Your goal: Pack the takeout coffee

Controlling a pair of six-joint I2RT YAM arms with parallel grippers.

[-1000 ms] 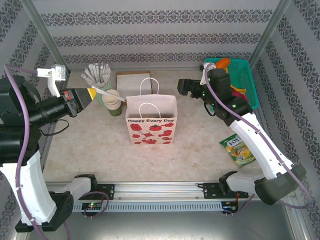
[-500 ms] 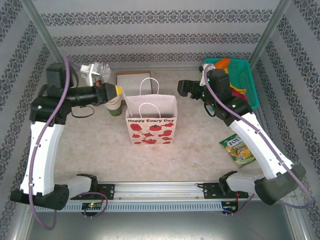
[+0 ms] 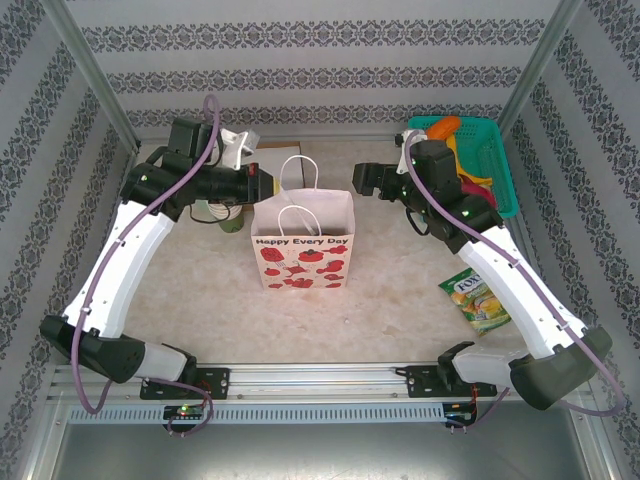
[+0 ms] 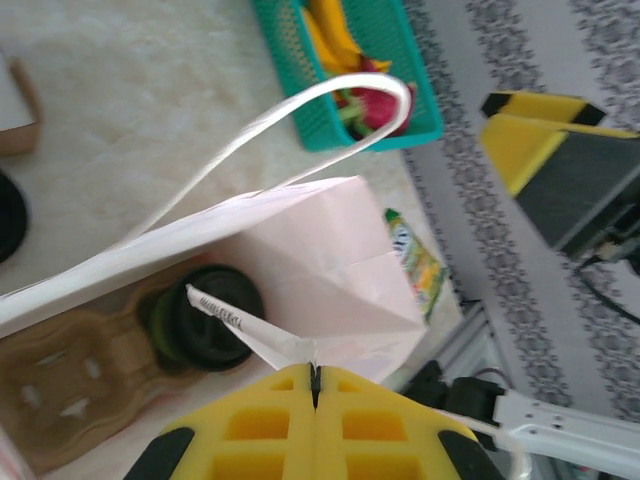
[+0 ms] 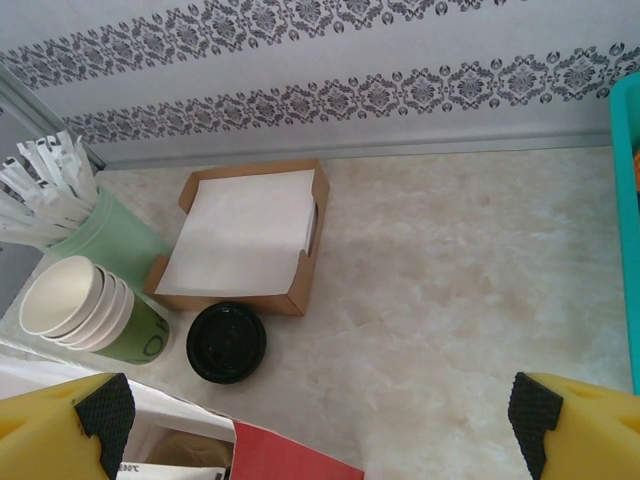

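The cup sits deep inside, so I will next lower my left gripper almost straight down toward the cup's black lid (image 4: pixel 210 332) to release the stick.
The white paper bag (image 3: pixel 302 245) with red print stands open at the table's middle. Down inside it, in the left wrist view, the takeout coffee (image 4: pixel 188 338), a green-sided cup with a black lid, sits in a brown cardboard carrier (image 4: pixel 70 375). My left gripper (image 4: pixel 315 372) hangs over the bag's mouth (image 3: pixel 268 184), shut on a white-wrapped stick (image 4: pixel 232 322) that points down over the cup's lid. My right gripper (image 5: pixel 318 420) is open behind the bag's right side (image 3: pixel 365 180), holding nothing.
Behind the bag are a brown napkin box (image 5: pixel 250 235), a stack of lidless cups (image 5: pixel 85 305), a pale green cup of sticks (image 5: pixel 70 215) and a loose black lid (image 5: pixel 227 342). A teal basket (image 3: pixel 498 165) stands at the back right. A snack packet (image 3: pixel 480 300) lies at the right.
My left arm has swung in from the far left to the bag's mouth, carrying the white stick. The right arm has stayed still.
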